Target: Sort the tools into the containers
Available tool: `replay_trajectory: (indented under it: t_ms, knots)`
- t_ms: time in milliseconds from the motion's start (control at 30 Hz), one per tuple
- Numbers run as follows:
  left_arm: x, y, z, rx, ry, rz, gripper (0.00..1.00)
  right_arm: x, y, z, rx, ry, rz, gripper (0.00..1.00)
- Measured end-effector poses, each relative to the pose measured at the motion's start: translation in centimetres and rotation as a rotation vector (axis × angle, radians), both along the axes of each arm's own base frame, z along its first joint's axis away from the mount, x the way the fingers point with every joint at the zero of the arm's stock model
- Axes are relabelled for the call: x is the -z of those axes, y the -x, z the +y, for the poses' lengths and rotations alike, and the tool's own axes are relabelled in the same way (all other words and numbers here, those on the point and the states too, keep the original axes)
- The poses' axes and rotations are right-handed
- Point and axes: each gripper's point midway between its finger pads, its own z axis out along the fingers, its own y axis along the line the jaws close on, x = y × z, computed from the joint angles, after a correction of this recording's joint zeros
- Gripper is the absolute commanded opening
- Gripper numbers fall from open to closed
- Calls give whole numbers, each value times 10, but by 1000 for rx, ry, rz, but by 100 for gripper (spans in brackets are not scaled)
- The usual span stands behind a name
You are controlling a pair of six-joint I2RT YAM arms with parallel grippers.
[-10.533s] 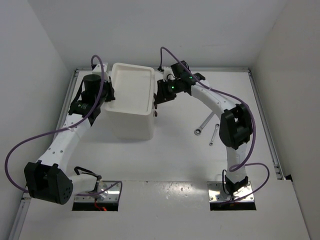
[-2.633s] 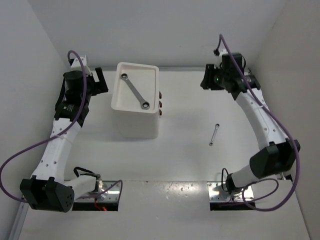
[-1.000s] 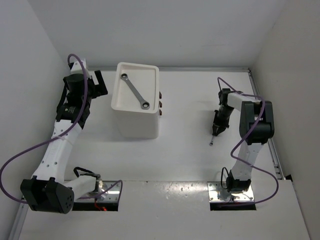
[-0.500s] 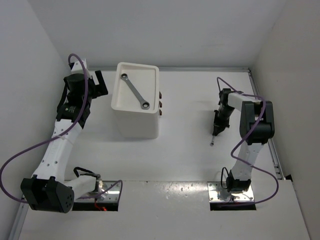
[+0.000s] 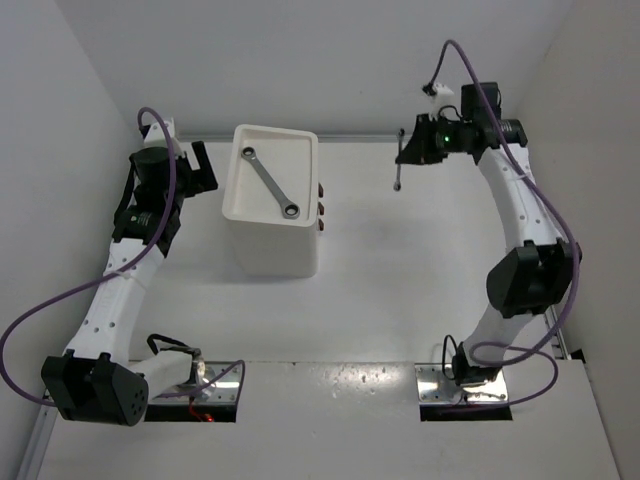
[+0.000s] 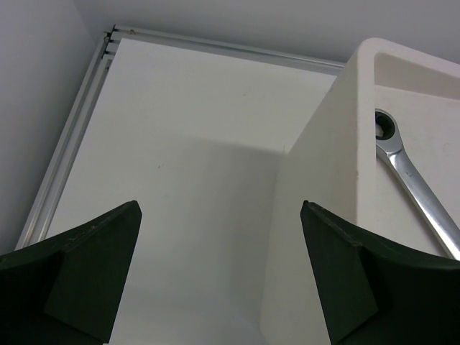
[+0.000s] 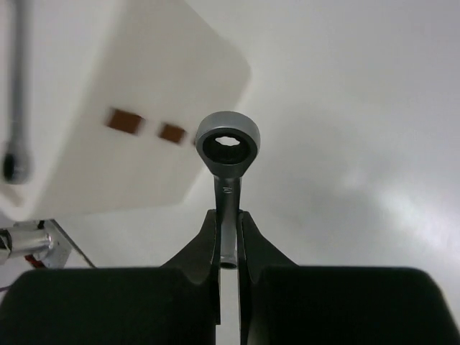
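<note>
My right gripper goes left in the top view, then down, over the bare bottom of the container's tray next, since the longer wrench leaves room to release there.
The white container stands at the back left; its tray top holds the longer silver wrench. Dark knobs mark its drawers on the right face. My right gripper hangs high over the back of the table, right of the container, shut on the shorter wrench, which dangles below it. In the right wrist view the shorter wrench sticks out from my right gripper, ring end forward, with the blurred container behind. My left gripper is open beside the container, near the longer wrench.
White walls close in the table on the left, back and right. A metal rail runs along the left edge, and another rail along the right. Purple cables loop from both arms.
My right gripper closed on the shorter wrench on the table, then lifted it and swung up toward the back. The left arm has moved up a little and away from the container, and its gripper has opened.
</note>
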Motion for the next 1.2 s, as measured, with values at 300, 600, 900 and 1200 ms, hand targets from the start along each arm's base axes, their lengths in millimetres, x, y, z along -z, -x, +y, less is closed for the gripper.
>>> replay_trajectory:
  t_ms: [300,600,900,1200]
  knots:
    - [0,0,-3,14,8,0,99,-168,-3,142,-344,-179,-524,0]
    - [2,0,-3,17,8,3,99,-107,-21,237,-474,-195,-457,0]
    - [5,0,-3,16,8,10,99,-56,-21,279,-522,-133,-416,0]
    - [5,0,-3,16,8,10,99,-32,-29,282,-487,-71,-395,0]
